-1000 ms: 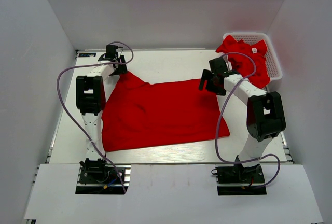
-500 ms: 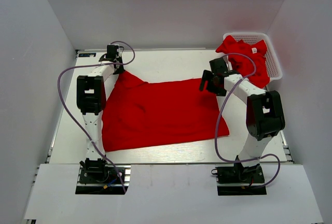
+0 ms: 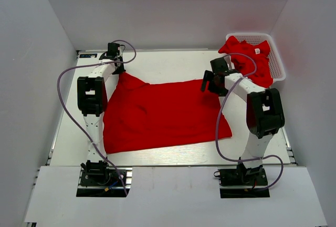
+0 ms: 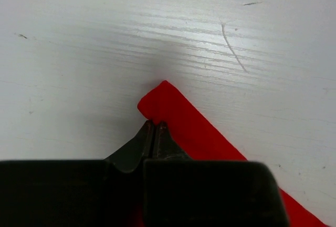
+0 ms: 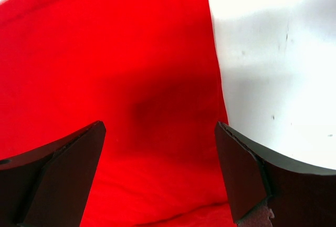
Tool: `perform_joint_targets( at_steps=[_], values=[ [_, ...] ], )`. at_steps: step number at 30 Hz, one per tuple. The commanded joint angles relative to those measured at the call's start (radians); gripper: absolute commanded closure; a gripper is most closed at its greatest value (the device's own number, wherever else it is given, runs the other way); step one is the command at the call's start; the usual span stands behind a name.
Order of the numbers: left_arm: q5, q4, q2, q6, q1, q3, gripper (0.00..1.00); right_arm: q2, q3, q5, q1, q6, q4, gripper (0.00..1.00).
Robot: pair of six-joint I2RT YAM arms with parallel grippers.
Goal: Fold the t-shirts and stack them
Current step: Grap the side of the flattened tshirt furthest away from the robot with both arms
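The t-shirt's far corner nearest the basket gets my right gripper next, which goes outward and down onto it and closes, because the open fingers hover short of it.
A bright red t-shirt [image 3: 163, 114] lies spread flat across the middle of the table. My left gripper [image 3: 119, 71] is at its far left corner. In the left wrist view the jaws [image 4: 155, 123] are pressed together on the fabric, and the pointed corner of the t-shirt [image 4: 181, 116] sticks out just past the fingertips. My right gripper [image 3: 209, 84] hovers over the shirt's far right corner. Its fingers [image 5: 160, 127] are spread wide with nothing between them, and the t-shirt [image 5: 131, 53] and its right edge lie below.
A white lattice basket [image 3: 279, 64] stands at the far right corner of the table, with more crumpled red t-shirts [image 3: 249, 56] piled in it and spilling over its left rim. Bare white tabletop [image 3: 168, 61] runs along the far side.
My left gripper has closed on the shirt's far left corner and drawn it a little towards the far left. The right gripper has edged slightly left and stayed open.
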Motion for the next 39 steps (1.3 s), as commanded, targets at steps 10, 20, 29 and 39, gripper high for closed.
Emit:
perform_joint_targets(
  at_steps=[10, 20, 29, 39],
  values=[
    [0.056, -0.110, -0.063, 0.046, -0.006, 0.105, 1.00, 0.126, 0.220, 0.088, -0.005, -0.031, 0.052, 0.10],
    [0.139, -0.060, -0.148, 0.037, -0.015, -0.007, 1.00, 0.305, 0.422, 0.149, -0.008, -0.019, 0.061, 0.10],
    [0.159, -0.060, -0.148, 0.026, -0.015, -0.007, 1.00, 0.381, 0.461, 0.232, -0.028, -0.018, 0.089, 0.10],
    [0.159, -0.060, -0.157, 0.008, -0.015, -0.016, 1.00, 0.421, 0.433, 0.179, -0.034, -0.015, 0.084, 0.43]
  ],
)
